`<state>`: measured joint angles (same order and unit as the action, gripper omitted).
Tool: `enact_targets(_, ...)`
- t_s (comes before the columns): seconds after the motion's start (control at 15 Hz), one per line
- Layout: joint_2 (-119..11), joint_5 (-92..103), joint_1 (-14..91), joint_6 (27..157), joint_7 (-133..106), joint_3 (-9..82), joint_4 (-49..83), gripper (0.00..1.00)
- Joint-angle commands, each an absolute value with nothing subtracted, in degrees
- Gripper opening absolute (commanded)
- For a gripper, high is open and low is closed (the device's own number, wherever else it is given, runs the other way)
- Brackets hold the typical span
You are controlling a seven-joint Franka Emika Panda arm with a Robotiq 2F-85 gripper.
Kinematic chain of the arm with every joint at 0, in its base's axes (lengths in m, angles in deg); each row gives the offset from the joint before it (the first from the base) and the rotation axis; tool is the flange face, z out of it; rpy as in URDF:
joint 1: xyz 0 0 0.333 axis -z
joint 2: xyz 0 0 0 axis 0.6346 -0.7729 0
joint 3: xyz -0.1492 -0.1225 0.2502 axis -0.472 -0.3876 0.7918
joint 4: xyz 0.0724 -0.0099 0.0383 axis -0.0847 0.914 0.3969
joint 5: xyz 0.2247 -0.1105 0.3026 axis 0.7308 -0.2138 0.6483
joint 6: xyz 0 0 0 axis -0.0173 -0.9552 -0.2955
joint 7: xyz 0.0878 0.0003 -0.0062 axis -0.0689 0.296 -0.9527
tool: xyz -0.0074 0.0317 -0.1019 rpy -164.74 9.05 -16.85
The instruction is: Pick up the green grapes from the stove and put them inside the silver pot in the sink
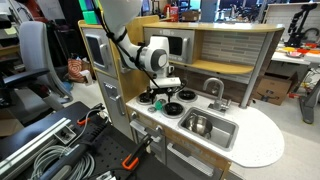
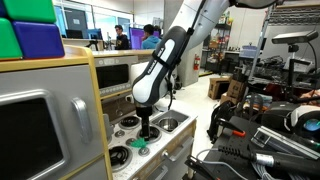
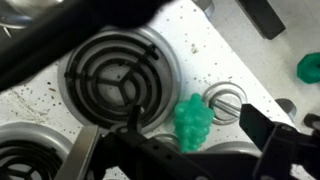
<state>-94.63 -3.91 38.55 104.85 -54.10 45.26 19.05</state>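
Note:
The gripper moves down beside the black coil burner next, before it closes on the green grapes (image 3: 190, 120) below and between its open fingers.
The green grapes (image 3: 190, 120) lie on the white stove (image 3: 200, 55) between the burners. In an exterior view they show as a green spot (image 2: 138, 146) under the gripper. My gripper (image 3: 170, 130) is open and low over the stove, with one finger on each side of the grapes and not closed on them. It also shows in both exterior views (image 1: 160, 93) (image 2: 145, 133). The silver pot (image 1: 198, 124) stands in the sink (image 1: 222, 133), to the side of the stove (image 1: 170, 108).
A black coil burner (image 3: 120, 75) lies beside the grapes. Another green thing (image 3: 310, 67) sits at the wrist view's edge. The curved faucet (image 1: 214, 88) rises behind the sink. A grey microwave-like box (image 2: 40, 120) and the kitchen's back wall stand close to the stove.

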Motion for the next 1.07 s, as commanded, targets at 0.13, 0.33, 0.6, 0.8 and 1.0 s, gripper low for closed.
enact_targets(0.13, -101.04, -9.66, 37.75, 115.93, -54.64, 44.97, 14.26, 1.0)
enact_targets(0.33, -102.85, -8.67, 39.24, 116.48, -55.46, 46.86, 13.6, 1.0)
enact_targets(0.6, -103.82, -8.15, 40.72, 115.9, -55.77, 48.38, 12.75, 0.75)
enact_targets(0.8, -103.44, -8.13, 41.54, 116.58, -55.9, 48.93, 12.97, 0.56)
enact_targets(1.0, -102.43, -7.95, 42.16, 117.58, -55.56, 49.34, 13.92, 0.34)
